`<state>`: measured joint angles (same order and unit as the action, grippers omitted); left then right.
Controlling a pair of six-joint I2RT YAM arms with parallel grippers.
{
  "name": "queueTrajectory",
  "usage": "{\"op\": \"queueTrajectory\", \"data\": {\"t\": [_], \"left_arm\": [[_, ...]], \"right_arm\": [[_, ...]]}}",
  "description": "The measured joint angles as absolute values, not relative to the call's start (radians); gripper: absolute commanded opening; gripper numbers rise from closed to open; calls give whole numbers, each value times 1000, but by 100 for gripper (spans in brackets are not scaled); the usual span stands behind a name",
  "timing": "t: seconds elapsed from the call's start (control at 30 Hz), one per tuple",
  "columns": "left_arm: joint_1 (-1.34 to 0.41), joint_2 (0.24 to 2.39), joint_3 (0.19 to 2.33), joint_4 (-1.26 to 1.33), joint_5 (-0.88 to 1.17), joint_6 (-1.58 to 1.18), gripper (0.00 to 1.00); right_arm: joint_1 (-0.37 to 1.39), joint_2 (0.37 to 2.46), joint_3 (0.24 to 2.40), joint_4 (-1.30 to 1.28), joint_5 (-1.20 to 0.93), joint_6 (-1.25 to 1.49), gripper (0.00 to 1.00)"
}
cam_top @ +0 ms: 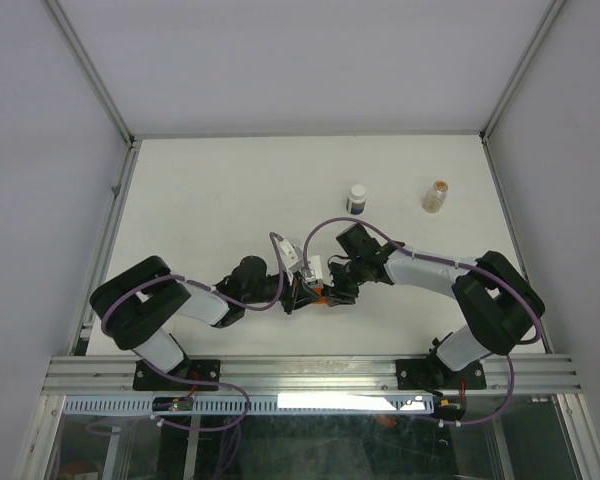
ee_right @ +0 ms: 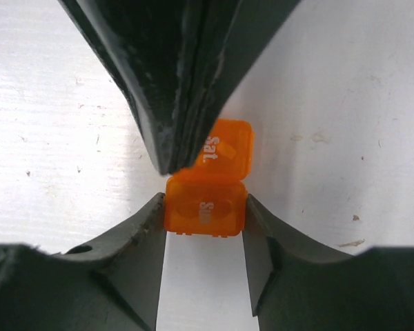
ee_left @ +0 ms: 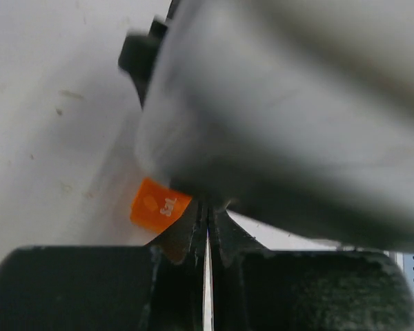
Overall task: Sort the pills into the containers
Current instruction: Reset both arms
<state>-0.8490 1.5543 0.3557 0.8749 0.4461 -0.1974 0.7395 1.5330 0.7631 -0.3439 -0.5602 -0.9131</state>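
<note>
The tabletop on the near side of the clear vial is bare. My right gripper will next move the orange pill box (cam_top: 320,293) outward toward the vial and release it there.
My right gripper (ee_right: 205,210) is shut on a small translucent orange pill box (ee_right: 205,207), one finger on each side, just above the white table. Its compartment marked "Sat." shows just beyond the one I hold, marked "Sun". My left gripper (ee_left: 207,210) is shut with nothing between its fingers (ee_right: 179,89); their tip touches the box's left edge, and the box (ee_left: 159,205) shows beside them. Faint oval shapes show through the box's plastic; I cannot tell whether they are pills. From above, both grippers meet at the orange pill box (cam_top: 320,293) at the table's middle front.
A white bottle with a dark band (cam_top: 356,198) and a clear vial with tan contents (cam_top: 436,195) stand upright behind the grippers, towards the back right. Metal frame rails (cam_top: 110,220) border the table. The right arm's blurred grey body (ee_left: 290,117) fills most of the left wrist view.
</note>
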Motion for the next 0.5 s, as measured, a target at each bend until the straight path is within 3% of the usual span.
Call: {"op": "queueTrajectory", "data": {"t": [0.13,0.3,0.5], "left_arm": [[-849,1690,373,927,453,-278,0],[-843,1710,371,968,441,-336,0],[-842,1565,322,849,400,-341,33]], "right_arm": [[739,1535,767,-348,-557,-913,43],[740,1536,769,-350,-554,-911,44],[742,1539,772,-349,-553,-905,47]]}}
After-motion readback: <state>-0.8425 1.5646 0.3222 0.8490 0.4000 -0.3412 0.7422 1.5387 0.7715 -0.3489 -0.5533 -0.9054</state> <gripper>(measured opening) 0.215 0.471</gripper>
